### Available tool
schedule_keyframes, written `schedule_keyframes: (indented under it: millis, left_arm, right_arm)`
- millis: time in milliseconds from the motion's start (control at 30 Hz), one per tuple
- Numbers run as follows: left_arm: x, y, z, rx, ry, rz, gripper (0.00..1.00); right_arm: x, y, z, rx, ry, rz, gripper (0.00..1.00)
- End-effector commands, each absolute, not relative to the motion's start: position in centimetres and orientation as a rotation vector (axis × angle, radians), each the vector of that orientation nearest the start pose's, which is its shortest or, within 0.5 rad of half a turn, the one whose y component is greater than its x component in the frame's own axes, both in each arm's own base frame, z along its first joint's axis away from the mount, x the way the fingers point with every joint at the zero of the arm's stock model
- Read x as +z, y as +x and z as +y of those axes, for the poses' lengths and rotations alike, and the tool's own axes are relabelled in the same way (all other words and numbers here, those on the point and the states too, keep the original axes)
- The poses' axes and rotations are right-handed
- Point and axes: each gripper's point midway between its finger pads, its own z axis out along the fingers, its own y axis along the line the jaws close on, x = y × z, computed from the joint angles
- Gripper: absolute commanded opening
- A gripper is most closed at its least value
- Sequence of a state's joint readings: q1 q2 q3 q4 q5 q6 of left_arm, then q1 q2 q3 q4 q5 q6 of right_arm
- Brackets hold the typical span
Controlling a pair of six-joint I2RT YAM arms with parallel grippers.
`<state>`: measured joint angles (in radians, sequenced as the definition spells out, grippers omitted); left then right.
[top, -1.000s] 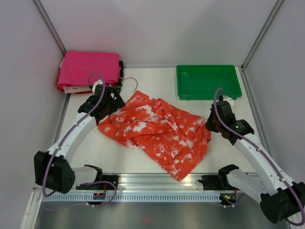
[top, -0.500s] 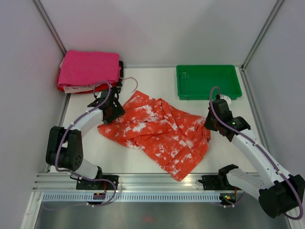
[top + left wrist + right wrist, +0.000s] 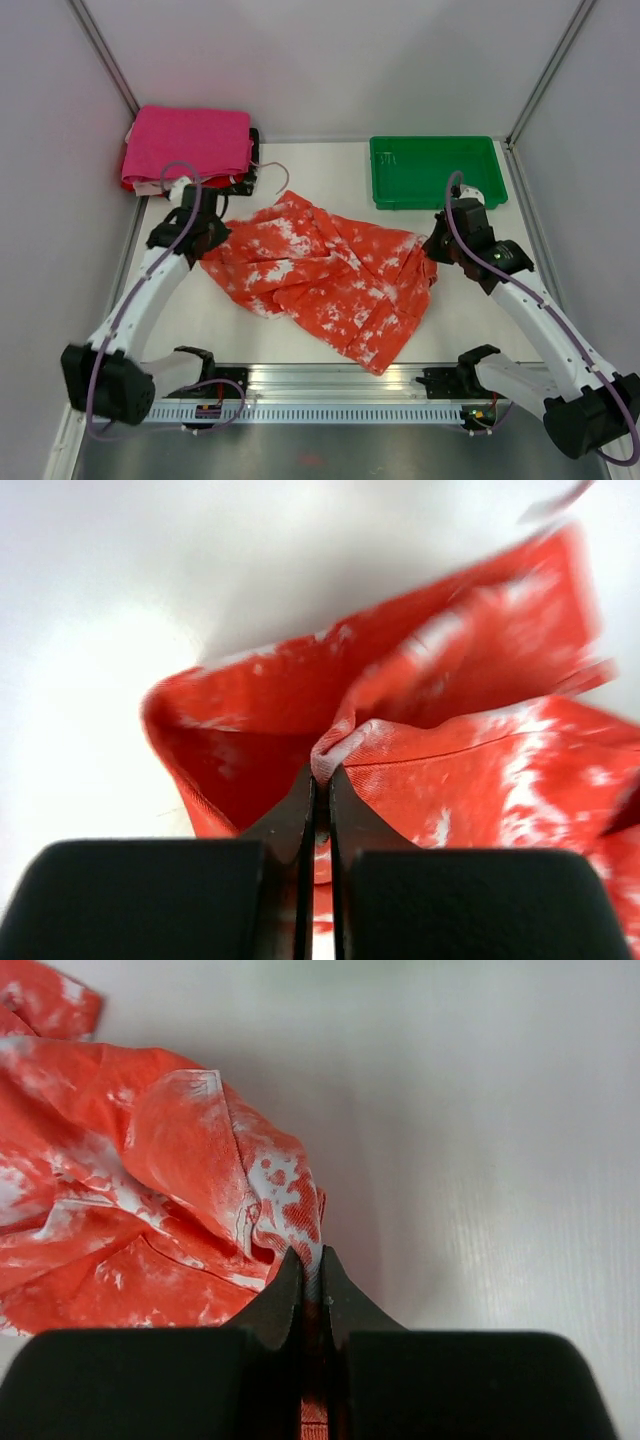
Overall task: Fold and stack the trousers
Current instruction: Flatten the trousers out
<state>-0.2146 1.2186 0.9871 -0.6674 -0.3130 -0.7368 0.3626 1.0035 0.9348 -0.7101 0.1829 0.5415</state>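
The left gripper lifts its pinched fold high next, then lowers it partway and lets it drop onto the table short of the magenta-pink cloth, since the trousers [image 3: 330, 275] lie crumpled.
The trousers [image 3: 330, 275], orange-red with white blotches, lie crumpled across the middle of the white table. At their left edge my left gripper [image 3: 205, 243] is shut on a pinched fold of the cloth; in the left wrist view that fold [image 3: 335, 748] bunches just past the closed left gripper [image 3: 322, 780]. My right gripper [image 3: 437, 247] is shut on the trousers' right edge. In the right wrist view a strip of the fabric [image 3: 290, 1210] runs down between the tips of the right gripper [image 3: 311, 1262].
A folded magenta-pink cloth [image 3: 188, 143] lies on other folded items at the back left corner. A green tray [image 3: 436, 170] stands at the back right. White walls enclose the table on three sides, and a metal rail [image 3: 330, 395] runs along the near edge.
My left gripper has closed on the trousers' left edge and drawn it to the left. The right gripper has moved its edge slightly up, back and left.
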Motion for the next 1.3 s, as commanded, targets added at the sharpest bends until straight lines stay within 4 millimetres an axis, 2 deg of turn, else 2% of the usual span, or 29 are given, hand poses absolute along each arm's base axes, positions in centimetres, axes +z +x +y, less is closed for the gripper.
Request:
schedule_keyframes:
  millis: [0, 33, 67, 100, 133, 167, 200, 233, 300, 333, 367, 433, 467, 533, 567, 600, 633, 667, 700, 733, 767, 800, 833, 967, 1100, 1133, 1167, 1200, 1267]
  left_arm:
    - [28.1, 26.4, 3.4, 0.204, -0.791, 1.919, 0.02]
    - [29.8, 24.9, 4.4, 0.238, -0.810, 1.869, 0.02]
    - [31.5, 23.2, 6.2, 0.320, -0.842, 1.801, 0.02]
    - [34.6, 21.6, 7.1, 0.315, -0.869, 1.718, 0.02]
    - [35.9, 19.1, 8.2, 0.344, -0.886, 1.685, 0.02]
    - [37.6, 17.5, 9.4, 0.393, -0.908, 1.627, 0.02]
    - [40.8, 15.7, 10.1, 0.369, -0.927, 1.542, 0.02]
    - [42.4, 14.4, 10.8, 0.372, -0.933, 1.495, 0.02]
    - [46.1, 12.5, 11.8, 0.396, -0.918, 1.411, 0.02]
    - [47.0, 12.7, 11.8, 0.398, -0.895, 1.399, 0.02]
    - [47.4, 14.5, 11.0, 0.387, -0.830, 1.441, 0.02]
    - [46.3, 17.4, 9.3, 0.352, -0.768, 1.541, 0.02]
    - [43.3, 20.6, 7.2, 0.305, -0.723, 1.679, 0.02]
    - [39.5, 23.4, 5.3, 0.254, -0.701, 1.785, 0.02]
    - [34.9, 24.9, 4.1, 0.239, -0.686, 1.891, 0.02]
    - [34.3, 26.2, 3.3, 0.176, -0.693, 1.853, 0.02]
    - [32.6, 26.9, 2.8, 0.152, -0.688, 1.866, 0.02]
    - [28.5, 27.3, 1.8, 0.131, -0.667, 1.947, 0.02]
    - [28.5, 28.4, 1.1, 0.062, -0.656, 1.896, 0.02]
    - [27.2, 28.9, 0.6, 0.038, -0.636, 1.907, 0.02]
    - [24.5, 29.1, -0.5, 0.004, -0.591, 1.966, 0.03]
    - [24.2, 29.9, -1.0, -0.032, -0.578, 1.949, 0.03]
    - [22.6, 30.0, -1.5, -0.043, -0.561, 1.984, 0.03]
    - [20.0, 31.0, -2.0, -0.024, -0.544, 2.060, 0.16]
    - [18.9, 31.1, -2.1, 0.004, -0.537, 2.123, 0.30]
    - [18.8, 31.0, -2.3, -0.002, -0.530, 2.135, 0.36]
    - [19.2, 31.0, -2.4, -0.015, -0.527, 2.129, 0.53]
    - [19.4, 30.8, -2.5, -0.023, -0.520, 2.130, 0.65]
    - [20.0, 30.0, -2.4, -0.032, -0.534, 2.124, 0.89]
  right_arm:
    - [23.1, 29.1, 12.1, 0.425, 0.153, 2.196, 0.00]
    - [24.8, 29.6, 13.1, 0.475, 0.111, 2.169, 0.00]
    - [26.0, 29.1, 15.4, 0.622, 0.024, 2.171, 0.00]
    - [27.3, 29.1, 16.6, 0.697, -0.025, 2.152, 0.00]
    - [29.8, 28.9, 18.6, 0.813, -0.099, 2.115, 0.00]
    - [31.2, 28.8, 19.3, 0.852, -0.130, 2.086, 0.00]
    - [32.6, 28.7, 20.0, 0.879, -0.163, 2.057, 0.00]
    - [35.4, 28.3, 21.0, 0.905, -0.212, 1.993, 0.00]
    - [37.7, 27.9, 21.4, 0.911, -0.246, 1.921, 0.00]
    - [38.6, 28.1, 20.8, 0.879, -0.205, 1.897, 0.00]
    - [38.4, 28.5, 20.1, 0.840, -0.167, 1.905, 0.00]
    - [35.1, 29.9, 17.2, 0.637, -0.023, 2.015, 0.00]
    - [33.3, 30.2, 16.3, 0.572, 0.021, 2.071, 0.00]
    - [27.1, 30.1, 13.6, 0.448, 0.132, 2.254, 0.00]
    - [25.0, 29.9, 13.0, 0.427, 0.156, 2.308, 0.00]
    - [23.4, 29.8, 12.0, 0.408, 0.203, 2.337, 0.00]
    - [19.9, 28.8, 11.2, 0.366, 0.233, 2.413, 0.00]
    - [18.6, 28.4, 10.7, 0.354, 0.257, 2.432, 0.00]
    - [16.5, 27.5, 9.7, 0.330, 0.298, 2.471, 0.00]
    - [15.8, 27.0, 9.4, 0.325, 0.308, 2.486, 0.00]
    - [15.0, 26.6, 9.2, 0.317, 0.315, 2.500, 0.00]
    - [14.0, 26.0, 8.9, 0.306, 0.324, 2.523, 0.00]
    - [13.6, 25.8, 8.8, 0.298, 0.320, 2.528, 0.00]
    - [12.7, 26.3, 8.2, 0.243, 0.310, 2.542, 0.00]
    - [14.9, 28.9, 7.7, 0.182, 0.308, 2.470, 0.00]
    - [15.3, 29.4, 7.6, 0.170, 0.307, 2.456, 0.00]
    - [15.4, 30.0, 7.5, 0.151, 0.306, 2.456, 0.00]
    - [16.7, 31.0, 7.2, 0.127, 0.311, 2.420, 0.00]
    - [17.1, 31.9, 6.9, 0.100, 0.315, 2.414, 0.00]
